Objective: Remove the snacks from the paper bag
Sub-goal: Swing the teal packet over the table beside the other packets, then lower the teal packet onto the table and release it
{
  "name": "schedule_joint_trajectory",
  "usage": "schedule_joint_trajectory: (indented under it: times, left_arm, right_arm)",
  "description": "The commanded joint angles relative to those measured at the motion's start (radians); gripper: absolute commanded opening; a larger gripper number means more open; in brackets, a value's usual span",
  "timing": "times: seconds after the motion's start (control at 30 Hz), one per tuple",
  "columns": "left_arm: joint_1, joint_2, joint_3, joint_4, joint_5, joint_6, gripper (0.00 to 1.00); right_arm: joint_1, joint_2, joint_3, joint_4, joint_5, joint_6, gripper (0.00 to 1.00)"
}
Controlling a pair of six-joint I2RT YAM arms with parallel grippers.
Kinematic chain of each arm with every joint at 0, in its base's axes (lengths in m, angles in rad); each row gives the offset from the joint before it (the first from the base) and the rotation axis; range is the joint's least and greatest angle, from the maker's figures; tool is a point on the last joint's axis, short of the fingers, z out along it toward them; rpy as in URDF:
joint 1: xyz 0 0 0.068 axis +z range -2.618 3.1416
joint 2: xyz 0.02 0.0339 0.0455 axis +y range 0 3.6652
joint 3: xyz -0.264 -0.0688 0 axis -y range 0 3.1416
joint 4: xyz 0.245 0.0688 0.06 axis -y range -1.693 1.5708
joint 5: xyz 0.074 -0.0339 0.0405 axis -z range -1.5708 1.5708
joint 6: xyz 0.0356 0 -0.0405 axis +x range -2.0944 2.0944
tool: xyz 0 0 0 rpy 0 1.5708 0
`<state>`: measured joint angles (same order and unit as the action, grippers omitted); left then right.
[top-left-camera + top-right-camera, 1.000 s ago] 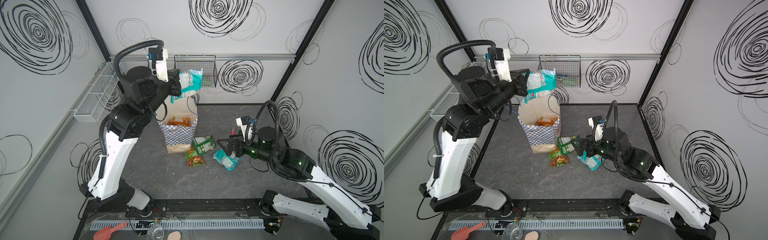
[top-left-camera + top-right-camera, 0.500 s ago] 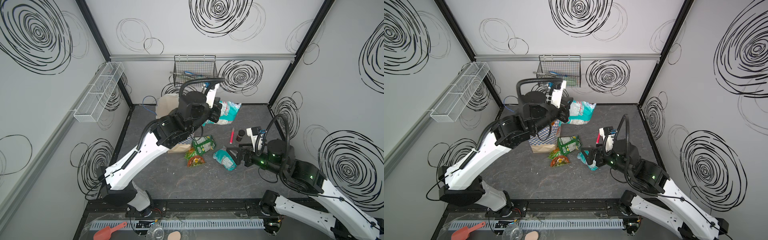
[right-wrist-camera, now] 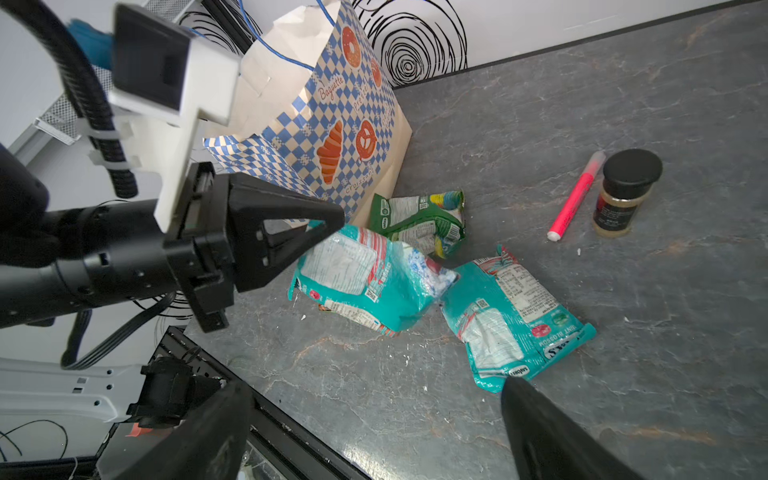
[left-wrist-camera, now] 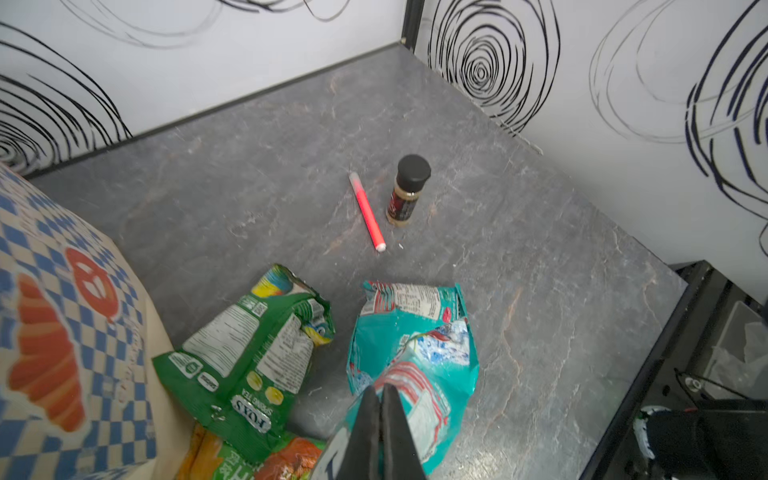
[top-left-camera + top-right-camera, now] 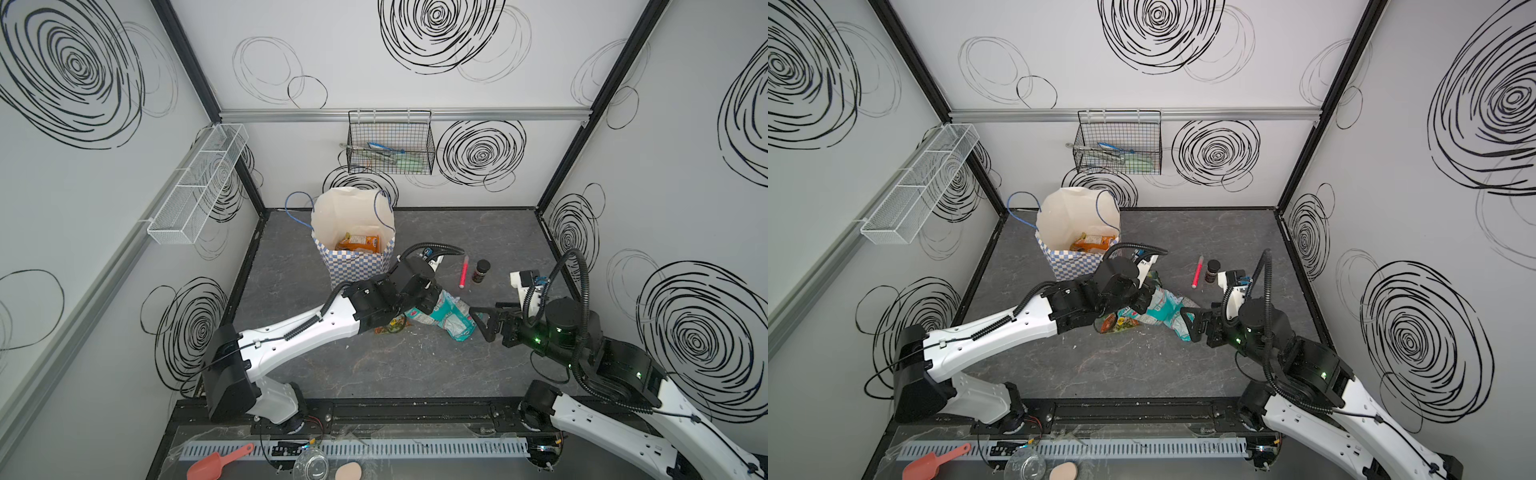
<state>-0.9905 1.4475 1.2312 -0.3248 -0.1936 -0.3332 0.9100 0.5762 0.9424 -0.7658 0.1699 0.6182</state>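
My left gripper will next lower the teal packet's edge down toward the multicoloured packet at the bag's foot [image 5: 392, 325] [image 4: 249, 459] and let it go. The edge still hangs above the tabletop.
The paper bag [image 5: 353, 268] stands upright at the back left, blue-and-white check outside, with an orange snack packet [image 5: 358, 243] inside. My left gripper [image 4: 381, 388] is shut on the edge of a teal snack packet [image 4: 415, 353], low over the table to the right of the bag. A second teal packet [image 3: 511, 320] lies beside it. A green packet [image 4: 253, 357] and a multicoloured packet [image 5: 390, 326] lie at the bag's foot. My right gripper [image 3: 374, 390] is open and empty, one fingertip at the second teal packet's edge.
A red marker pen [image 5: 462, 272] and a small dark jar [image 5: 482, 271] are on the table behind the packets. A black wire basket [image 5: 390, 143] hangs on the back wall and a white mesh rack [image 5: 199, 183] on the left wall.
My left arm swung down from high above the bag to the table on the right, carrying the teal packet. The right gripper drew back a little to the right.
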Motion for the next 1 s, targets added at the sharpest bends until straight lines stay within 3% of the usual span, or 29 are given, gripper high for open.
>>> schedule_joint_trajectory:
  times: [0.0, 0.4, 0.53, 0.77, 0.97]
  left_arm:
    - [0.023, 0.004, -0.043, 0.188, 0.063, -0.054, 0.0]
    - [0.114, 0.148, -0.149, 0.298, 0.01, 0.024, 0.01]
    - [0.122, 0.172, -0.175, 0.317, -0.043, 0.049, 0.11]
    - [0.125, 0.213, -0.199, 0.337, -0.05, 0.053, 0.19]
    - [0.121, 0.234, -0.217, 0.332, -0.058, 0.034, 0.36]
  right_arm:
    - [0.003, 0.005, -0.004, -0.015, 0.019, 0.022, 0.97]
    - [0.002, 0.03, -0.005, 0.02, 0.013, 0.028, 0.97]
    - [0.002, 0.037, -0.026, 0.014, -0.016, 0.028, 0.97]
    - [0.003, 0.079, -0.096, -0.027, -0.044, 0.027, 0.97]
    - [0.003, 0.067, -0.125, -0.003, -0.045, 0.028, 0.97]
